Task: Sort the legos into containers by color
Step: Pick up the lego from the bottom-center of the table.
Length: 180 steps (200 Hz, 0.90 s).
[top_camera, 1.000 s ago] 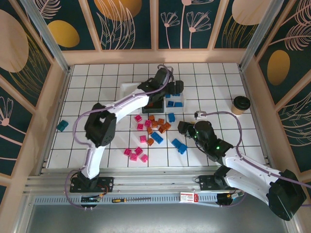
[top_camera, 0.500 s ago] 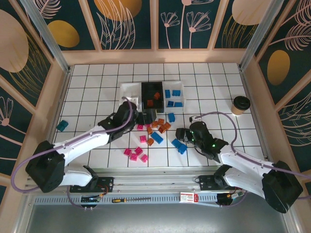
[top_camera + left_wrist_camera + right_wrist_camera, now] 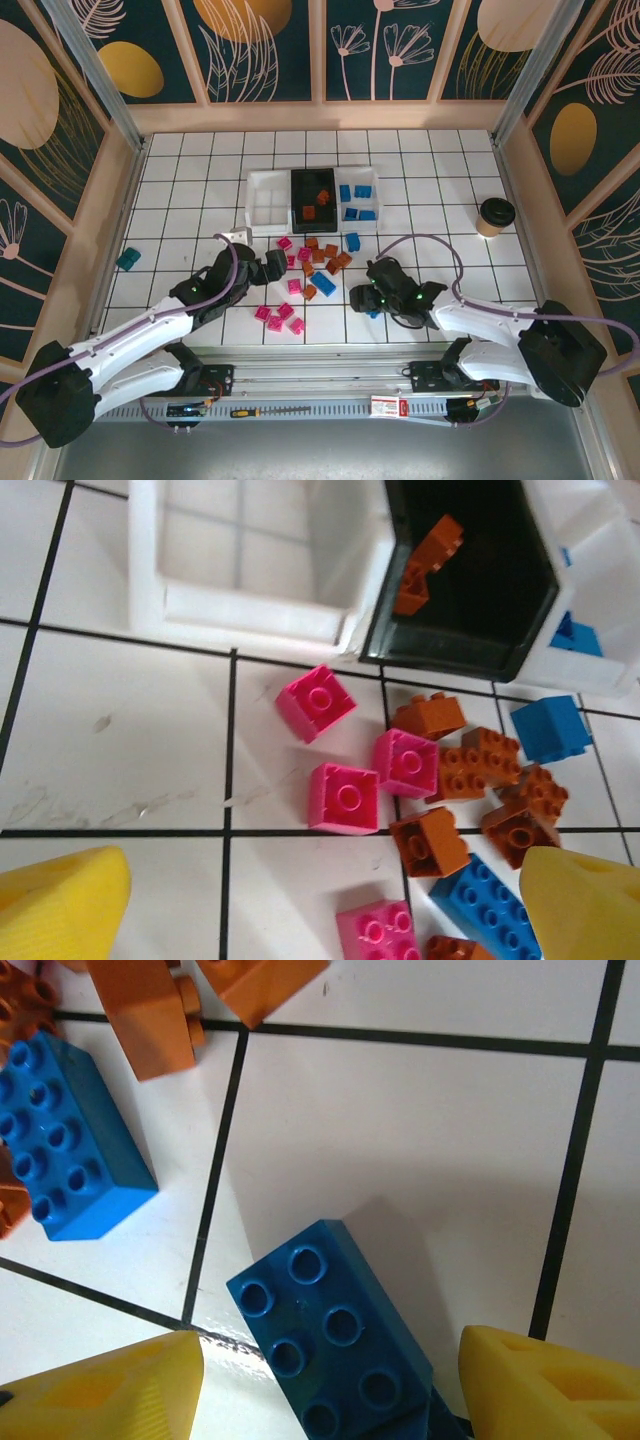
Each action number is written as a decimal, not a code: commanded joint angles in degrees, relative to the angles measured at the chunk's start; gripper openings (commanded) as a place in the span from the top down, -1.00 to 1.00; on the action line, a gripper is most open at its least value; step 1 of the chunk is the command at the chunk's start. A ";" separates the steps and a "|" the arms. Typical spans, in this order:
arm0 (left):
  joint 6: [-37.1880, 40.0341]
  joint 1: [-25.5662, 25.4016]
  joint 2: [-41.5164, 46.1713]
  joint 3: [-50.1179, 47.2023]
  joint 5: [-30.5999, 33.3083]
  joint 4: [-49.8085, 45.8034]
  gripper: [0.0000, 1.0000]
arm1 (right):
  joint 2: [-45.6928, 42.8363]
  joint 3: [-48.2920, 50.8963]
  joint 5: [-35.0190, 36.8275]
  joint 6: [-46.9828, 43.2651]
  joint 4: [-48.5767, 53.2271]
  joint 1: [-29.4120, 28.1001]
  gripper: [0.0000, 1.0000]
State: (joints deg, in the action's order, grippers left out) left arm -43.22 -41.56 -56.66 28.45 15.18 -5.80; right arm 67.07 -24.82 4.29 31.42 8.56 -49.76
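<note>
The right gripper lowers its open fingers next and turns them to match the long sides of the dark blue brick (image 3: 335, 1345) before closing, since the brick lies angled below.
Pink, orange and blue legos (image 3: 318, 262) lie scattered on the white tiled table, in front of three containers: an empty white tray (image 3: 268, 202), a black tray (image 3: 313, 200) with orange bricks (image 3: 430, 560), and a white tray (image 3: 358, 198) with blue bricks. My left gripper (image 3: 277, 266) hangs open at the left side of the pile, above pink bricks (image 3: 345, 798), nothing between its fingers (image 3: 60, 905). My right gripper (image 3: 330, 1390) stands open low over a dark blue brick (image 3: 335, 1345), which lies between the fingers (image 3: 550, 1385) with a gap on each side.
A tan paper cup (image 3: 494, 215) with a dark lid stands at the right. A lone teal block (image 3: 128, 260) lies at the far left. More pink bricks (image 3: 278, 317) sit near the front edge. A wooden wall rings the table.
My left arm has drawn back from over the black tray to the pile's left side, its jaws wider. My right gripper has slid left over the blue brick and opened a little.
</note>
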 commanded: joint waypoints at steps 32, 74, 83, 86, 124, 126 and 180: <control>-1.60 0.05 -1.30 -0.59 0.75 0.61 -0.98 | 2.53 -4.49 6.06 -3.67 4.02 -2.34 -0.38; -2.06 0.07 -3.56 0.08 0.15 0.46 -0.98 | 9.67 -8.46 8.13 -6.16 4.63 -2.68 -0.26; -2.23 0.01 -3.58 0.03 0.29 0.28 -0.98 | 11.09 -8.82 7.68 -6.45 4.53 -2.80 -0.20; -2.27 0.06 -3.55 0.03 0.37 0.20 -0.97 | 11.55 -8.96 7.54 -6.46 4.54 -2.80 -0.19; -2.05 0.07 -2.51 -0.16 0.95 -0.42 -0.97 | 14.87 -9.81 6.43 -6.94 3.50 -3.01 0.13; -2.04 0.01 -2.54 -0.13 0.98 -0.43 -0.98 | 14.92 -9.83 6.43 -6.97 3.38 -3.03 0.16; -2.27 0.01 -1.23 -0.40 2.58 -0.09 -0.98 | 7.41 -10.02 10.28 -10.37 -4.69 -2.34 0.53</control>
State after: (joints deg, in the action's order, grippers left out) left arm -44.51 -41.56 -59.22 28.32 15.79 -6.11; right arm 79.99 -33.69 11.35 23.66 9.43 -52.29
